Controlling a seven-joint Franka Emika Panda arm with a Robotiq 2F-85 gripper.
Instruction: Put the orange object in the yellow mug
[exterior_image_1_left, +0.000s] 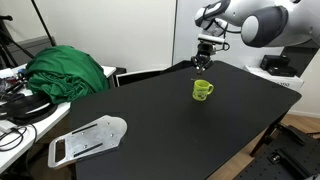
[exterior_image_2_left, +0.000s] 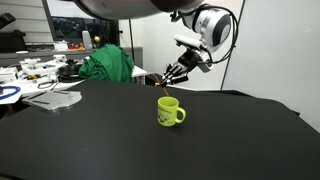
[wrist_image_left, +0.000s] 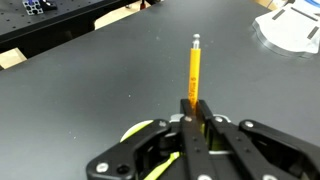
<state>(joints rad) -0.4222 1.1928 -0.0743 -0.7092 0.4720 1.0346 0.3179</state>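
Note:
The orange stick's tip hangs above the mug's rim, so next I will lower my gripper a little and shift it slightly back toward my base before I release the orange stick inside the yellow mug (exterior_image_2_left: 169, 101).
My gripper (exterior_image_1_left: 202, 60) is shut on the thin orange stick (wrist_image_left: 193, 70), which juts out from between the fingers in the wrist view. In both exterior views the gripper (exterior_image_2_left: 171, 76) hangs in the air above the yellow mug (exterior_image_1_left: 203, 90), slightly behind it. The stick shows as a small orange tip (exterior_image_2_left: 165, 86) below the fingers, just above the mug (exterior_image_2_left: 169, 111). The mug stands upright on the black table, its handle to one side. In the wrist view the mug's yellow rim (wrist_image_left: 135, 131) peeks out from under the gripper (wrist_image_left: 192, 103).
A black table (exterior_image_1_left: 180, 125) holds a silver-grey flat tray (exterior_image_1_left: 88, 139) near one corner. A green cloth heap (exterior_image_1_left: 66, 72) lies on a neighbouring desk with cables and clutter. A white wall stands behind.

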